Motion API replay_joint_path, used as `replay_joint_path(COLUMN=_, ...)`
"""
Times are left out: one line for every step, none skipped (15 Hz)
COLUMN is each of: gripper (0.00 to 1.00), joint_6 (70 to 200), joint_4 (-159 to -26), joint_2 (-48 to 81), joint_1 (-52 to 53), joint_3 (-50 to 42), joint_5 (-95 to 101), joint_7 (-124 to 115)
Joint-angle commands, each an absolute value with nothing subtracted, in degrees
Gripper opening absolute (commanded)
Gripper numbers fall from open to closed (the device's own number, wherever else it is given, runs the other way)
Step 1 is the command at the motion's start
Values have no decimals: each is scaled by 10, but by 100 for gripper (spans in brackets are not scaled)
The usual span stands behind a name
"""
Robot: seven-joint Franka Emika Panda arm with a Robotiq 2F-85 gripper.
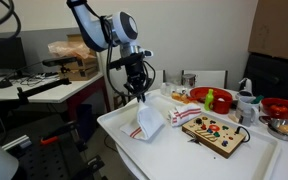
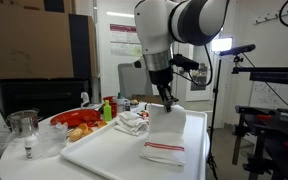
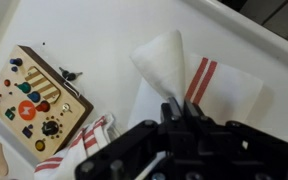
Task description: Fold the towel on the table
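My gripper will next lower the pinched towel it holds over the red-striped flat part and let go of it there.
A white towel with red stripes (image 1: 150, 124) lies on the white table (image 1: 119, 122) near its front edge. It also shows in the other exterior view (image 2: 164, 151) and in the wrist view (image 3: 224, 85). My gripper (image 1: 138, 95) hangs just above it, also seen in an exterior view (image 2: 169, 103). In the wrist view the jaws (image 3: 181, 108) are close together and pinch a part of the towel, which rises to them as a white cone. The rest of the towel stays flat on the table.
A wooden toy board with coloured knobs (image 1: 212, 130) (image 3: 34, 95) lies beside the towel. A second crumpled striped cloth (image 1: 182, 115) (image 2: 132, 122) (image 3: 84, 140) sits between them. A red bowl (image 1: 209, 97), dishes of food (image 2: 79, 122) and a glass jar (image 2: 22, 125) stand further along.
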State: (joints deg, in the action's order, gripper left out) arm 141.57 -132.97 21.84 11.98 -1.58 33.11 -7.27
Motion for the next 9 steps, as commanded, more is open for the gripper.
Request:
replay_joint_path(gripper=2, joint_6=1408, joint_4=-1336, joint_2=212, joint_1=107, joint_3=4, joint_5=307, joint_7=-43)
replay_joint_path(gripper=2, joint_6=1404, joint_4=-1333, joint_2=215, joint_1=107, joint_3=7, joint_5=301, joint_7=-41)
replay_joint_path(gripper=2, joint_6=1400, joint_4=-1330, joint_2=217, joint_1=105, joint_3=11, joint_5=292, joint_7=-35)
replay_joint_path(gripper=2, joint_6=1397, joint_4=-1325, joint_2=221, joint_1=104, joint_3=13, joint_5=282, joint_7=-32)
replay_joint_path(gripper=2, joint_6=1395, joint_4=-1320, joint_2=225, joint_1=104, joint_3=15, joint_5=272, joint_7=-29)
replay_joint_path(gripper=2, joint_6=1395, joint_4=-1315, joint_2=230, joint_1=104, joint_3=16, joint_5=267, joint_7=-30)
replay_joint_path(gripper=2, joint_6=1399, joint_4=-1308, joint_2=236, joint_1=104, joint_3=16, joint_5=261, joint_7=-33)
replay_joint_path(gripper=2, joint_6=1401, joint_4=-1299, joint_2=245, joint_1=106, joint_3=14, joint_5=257, joint_7=-43)
replay_joint_path(gripper=2, joint_6=1402, joint_4=-1290, joint_2=252, joint_1=109, joint_3=11, joint_5=254, joint_7=-53)
